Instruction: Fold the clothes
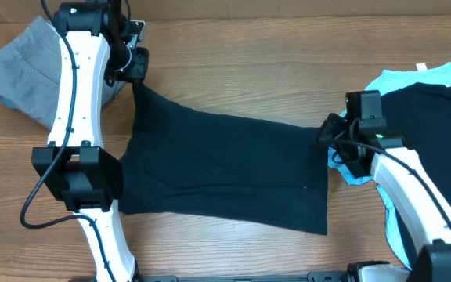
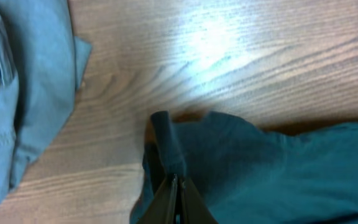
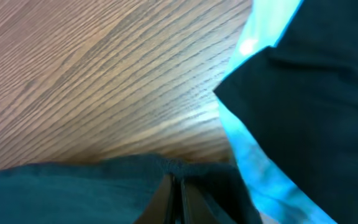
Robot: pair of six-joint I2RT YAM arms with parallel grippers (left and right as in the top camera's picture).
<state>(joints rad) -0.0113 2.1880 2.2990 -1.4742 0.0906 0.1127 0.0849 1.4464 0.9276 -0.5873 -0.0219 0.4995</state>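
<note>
My right gripper should next move back over the garment's near strip point(image 1: 315, 199), which lies back from the gripper, and let go of the pinched edge there. This will double the spread cloth.
A dark teal garment point(image 1: 225, 168) lies spread across the middle of the wooden table. My left gripper point(image 1: 135, 78) is shut on its far left corner; the wrist view shows the pinched cloth point(image 2: 166, 146) between the closed fingers point(image 2: 174, 183). My right gripper point(image 1: 331, 135) is shut on the garment's far right edge; its wrist view shows the fingers point(image 3: 178, 183) closed on the dark teal hem point(image 3: 92, 186). Both held corners are lifted slightly off the table.
A grey garment point(image 1: 22, 66) lies at the far left, also in the left wrist view point(image 2: 23, 93). A pile with a light blue shirt point(image 1: 409, 78) and a black one point(image 1: 437, 125) sits at the right, close to my right gripper point(image 3: 303, 106).
</note>
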